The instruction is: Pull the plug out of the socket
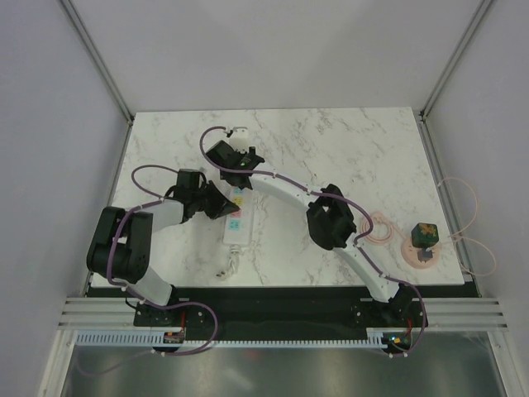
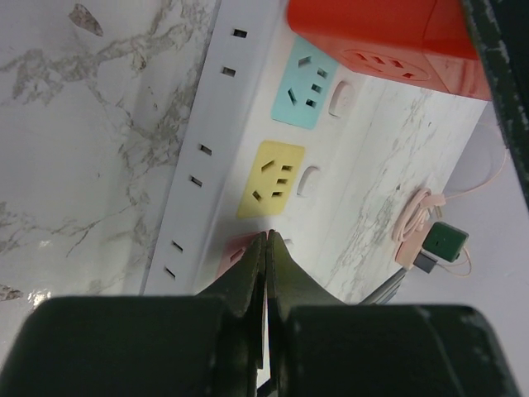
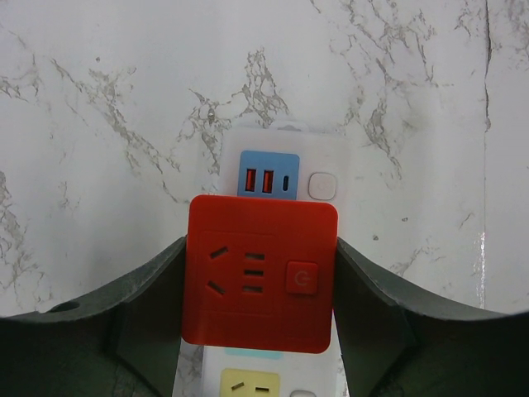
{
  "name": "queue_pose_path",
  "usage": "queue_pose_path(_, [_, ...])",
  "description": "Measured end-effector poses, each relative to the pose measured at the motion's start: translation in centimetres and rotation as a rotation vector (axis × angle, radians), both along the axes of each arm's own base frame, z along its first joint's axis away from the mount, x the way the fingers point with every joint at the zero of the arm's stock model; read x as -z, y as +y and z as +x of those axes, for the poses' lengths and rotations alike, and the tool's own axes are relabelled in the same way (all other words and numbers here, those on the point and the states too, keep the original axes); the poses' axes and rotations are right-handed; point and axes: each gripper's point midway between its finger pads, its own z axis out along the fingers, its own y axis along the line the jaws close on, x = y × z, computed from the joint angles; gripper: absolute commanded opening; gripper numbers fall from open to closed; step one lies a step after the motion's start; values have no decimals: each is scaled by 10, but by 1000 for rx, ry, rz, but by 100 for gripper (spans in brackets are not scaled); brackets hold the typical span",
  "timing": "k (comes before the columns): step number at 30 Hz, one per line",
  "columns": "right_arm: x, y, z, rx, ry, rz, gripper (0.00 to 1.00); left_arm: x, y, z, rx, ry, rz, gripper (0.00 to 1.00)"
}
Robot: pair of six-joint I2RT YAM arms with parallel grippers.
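Observation:
The robot's right gripper next lifts the plug, moves to the right in the top view, goes down and lets go of it on the tabletop beside the power strip, as it is bare there.
The red-orange plug [image 3: 260, 277] sits over the white power strip [image 3: 274, 139], between its blue outlet and its teal one. I cannot tell whether its prongs are still seated. My right gripper [image 3: 260, 285] is shut on the plug, one finger against each side. In the left wrist view the plug [image 2: 372, 33] is at the top, above the strip [image 2: 219, 136]. My left gripper [image 2: 269, 237] is shut and empty, with its tips down on the strip at the pink outlet. In the top view both grippers meet over the strip [image 1: 236, 231], and the plug is hidden there.
A dark green cube [image 1: 425, 234] with a coiled pink cable [image 1: 380, 227] lies at the table's right edge, and it also shows in the left wrist view [image 2: 445, 241]. The strip's short white cord [image 1: 229, 265] points toward the near edge.

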Motion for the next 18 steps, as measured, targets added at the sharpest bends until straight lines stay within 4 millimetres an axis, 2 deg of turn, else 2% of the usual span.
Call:
queue_pose_path(9, [-1,-6,10,-6,30,33,0,-1,-3,7,2,-23,-1,2])
queue_pose_path(18, [-4,-2,2,14,-46,-36,0,1,-4,7,10,-9,-7,2])
